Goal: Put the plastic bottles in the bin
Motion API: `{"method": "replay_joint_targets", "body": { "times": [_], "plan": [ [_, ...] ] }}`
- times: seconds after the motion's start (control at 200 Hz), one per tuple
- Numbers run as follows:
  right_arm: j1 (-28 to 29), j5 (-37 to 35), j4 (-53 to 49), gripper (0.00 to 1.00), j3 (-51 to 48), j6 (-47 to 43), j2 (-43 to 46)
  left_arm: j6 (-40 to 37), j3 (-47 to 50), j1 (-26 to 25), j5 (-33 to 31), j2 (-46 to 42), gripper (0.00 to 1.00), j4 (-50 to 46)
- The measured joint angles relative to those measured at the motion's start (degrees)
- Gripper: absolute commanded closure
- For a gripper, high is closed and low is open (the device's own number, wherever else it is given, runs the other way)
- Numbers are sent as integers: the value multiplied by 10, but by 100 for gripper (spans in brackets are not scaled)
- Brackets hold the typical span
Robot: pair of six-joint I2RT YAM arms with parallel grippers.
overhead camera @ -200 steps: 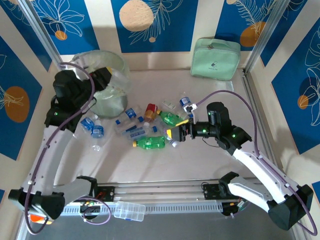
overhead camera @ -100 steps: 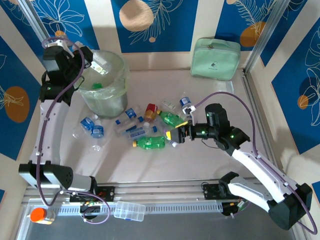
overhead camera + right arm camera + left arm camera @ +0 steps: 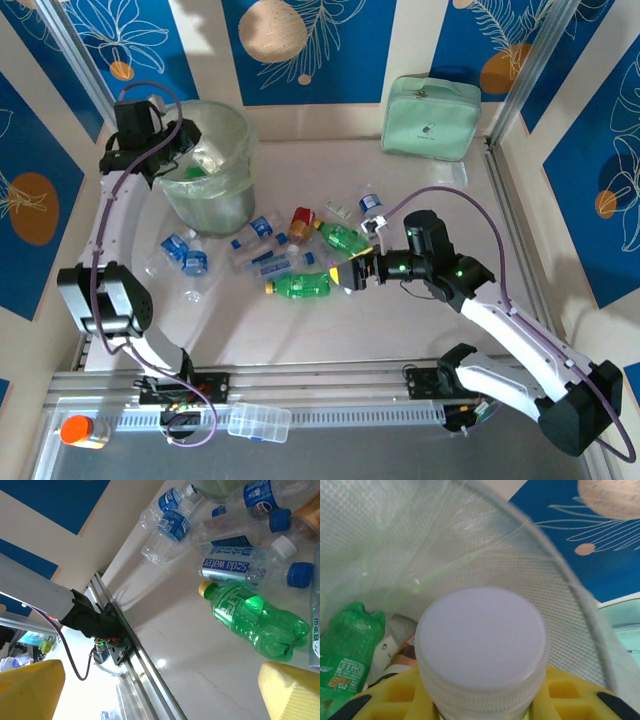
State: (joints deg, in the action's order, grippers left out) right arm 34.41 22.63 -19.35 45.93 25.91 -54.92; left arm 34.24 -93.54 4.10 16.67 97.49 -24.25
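Note:
The bin is open beneath the clear bottle, so the left gripper will next move down past the bin's rim to the inside of the bin and release the bottle there.
My left gripper (image 3: 188, 140) hangs over the mouth of the bin (image 3: 213, 195), shut on a clear bottle with a white cap (image 3: 481, 640). In the left wrist view the bin's mesh wall (image 3: 530, 575) curves behind the cap, and a green bottle (image 3: 347, 650) lies inside. Several plastic bottles (image 3: 262, 248) are scattered on the table right of the bin. A green bottle with a yellow cap (image 3: 303, 287) lies just left of my right gripper (image 3: 350, 272). That gripper (image 3: 160, 695) is open, with the green bottle (image 3: 257, 622) above and ahead of its yellow fingers (image 3: 292, 690).
A mint-green zip pouch (image 3: 432, 118) stands at the back right. A flat clear lidded box (image 3: 258, 422) and an orange-capped item (image 3: 80, 430) lie below the front rail (image 3: 320, 380). Two clear bottles (image 3: 185, 255) lie left of the main pile.
The left arm has moved down from higher above the bin and brought its bottle to the bin's mouth. The right gripper has crept left toward the green bottle.

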Motion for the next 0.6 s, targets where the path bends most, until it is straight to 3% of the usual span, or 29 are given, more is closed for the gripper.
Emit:
{"method": "replay_joint_targets", "body": {
  "times": [0.26,0.44,0.6],
  "plan": [
    [20,-23,-3,1,1,-9,-4,40,-7,10,52,85,70,19],
    [20,-34,-13,1,5,-14,-5,41,-8,10,61,100,36,22],
    [23,-43,-21,1,16,-21,-5,37,-8,10,61,99,24,20]
  ]
}}
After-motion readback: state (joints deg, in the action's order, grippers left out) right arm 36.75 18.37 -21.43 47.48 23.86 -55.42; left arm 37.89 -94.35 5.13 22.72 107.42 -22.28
